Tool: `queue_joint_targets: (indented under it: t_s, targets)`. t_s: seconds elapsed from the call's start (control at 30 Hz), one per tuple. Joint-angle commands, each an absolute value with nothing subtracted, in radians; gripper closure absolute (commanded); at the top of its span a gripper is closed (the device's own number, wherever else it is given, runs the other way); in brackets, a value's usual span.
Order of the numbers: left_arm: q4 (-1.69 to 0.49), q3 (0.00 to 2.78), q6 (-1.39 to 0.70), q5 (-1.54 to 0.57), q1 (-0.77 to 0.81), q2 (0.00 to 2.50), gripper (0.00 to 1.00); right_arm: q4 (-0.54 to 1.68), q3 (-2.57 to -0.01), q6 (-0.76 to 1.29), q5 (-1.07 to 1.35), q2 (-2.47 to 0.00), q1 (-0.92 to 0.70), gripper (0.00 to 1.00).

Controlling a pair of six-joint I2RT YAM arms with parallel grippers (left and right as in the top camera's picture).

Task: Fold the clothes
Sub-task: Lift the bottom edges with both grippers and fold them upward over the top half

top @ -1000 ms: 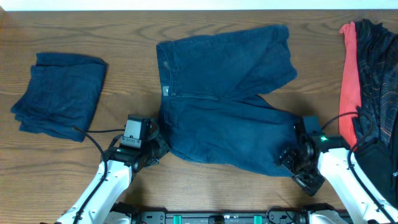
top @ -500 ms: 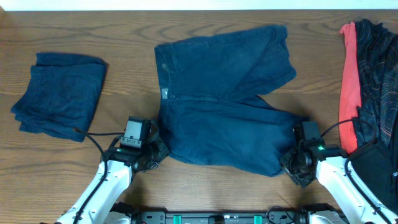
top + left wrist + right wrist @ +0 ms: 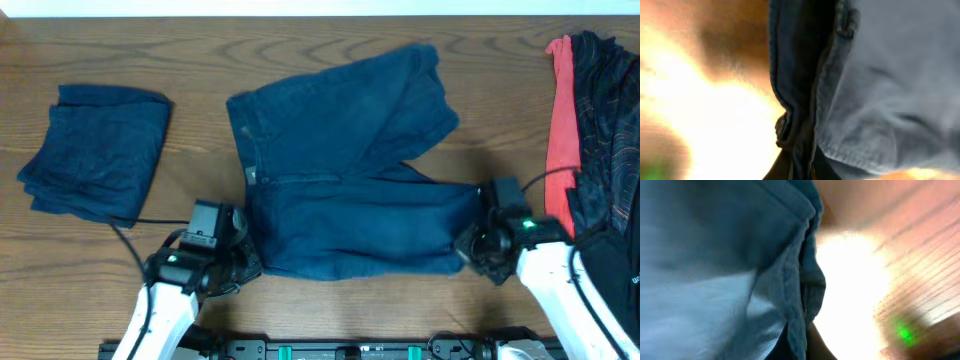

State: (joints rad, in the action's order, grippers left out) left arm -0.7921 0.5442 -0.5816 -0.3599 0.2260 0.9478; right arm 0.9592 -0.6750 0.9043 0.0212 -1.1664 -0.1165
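Note:
Next, my right gripper lifts the pinched hem outward, then brings it down onto the end of the far leg.
Dark navy shorts point(image 3: 340, 180) lie spread in the middle of the table, waistband to the left and two legs to the right. My left gripper point(image 3: 247, 263) is shut on the waistband's near corner; in the left wrist view that edge point(image 3: 795, 105) runs bunched down between the gripper's point(image 3: 801, 169) fingers. The near leg's hem is pinched in my right gripper point(image 3: 468, 246), and the right wrist view shows the hem point(image 3: 802, 280) clamped in the shut right gripper point(image 3: 799, 347). A coral-red garment point(image 3: 561, 110) and a blackish speckled one point(image 3: 606, 110) lie at the far right.
A folded navy garment point(image 3: 95, 150) sits at the left of the wooden table point(image 3: 200, 60). The right arm's cable runs over the speckled garment. The table's front edge is close behind both arms.
The right gripper has closed on the near leg's hem. The shorts have shifted left and are pulled straighter along the near edge. The left arm drew back toward the front.

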Motion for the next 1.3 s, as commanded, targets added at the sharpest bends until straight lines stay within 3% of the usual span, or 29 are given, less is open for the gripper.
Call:
queue_joint_targets:
  t_s: [0.0, 0.2, 0.43, 0.83, 1.27]
  targets:
    - [-0.874, 0.613, -0.49, -0.352, 0.228, 0.875, 0.94, 1.031, -0.801, 0.831, -0.097, -1.112, -0.123, 0.99]
    - [-1.037, 0.685, -0.491, -0.352, 0.228, 0.736, 0.94, 1.158, -1.024, 0.748, -0.177, -1.054, -0.123, 0.99]
    - [-1.168, 0.811, -0.491, -0.347, 0.228, 0.614, 0.94, 1.109, -1.182, 0.583, -0.172, -1.049, -0.123, 0.99]
    - [-0.923, 0.802, -0.642, 0.037, 0.227, 0.694, 0.94, 0.754, -1.217, 0.347, 0.01, -1.275, -0.129, 0.99]
    - [-0.547, 0.802, -0.717, 0.26, 0.175, 1.15, 0.94, 0.389, -1.216, 0.29, 0.023, -1.574, -0.176, 0.99]
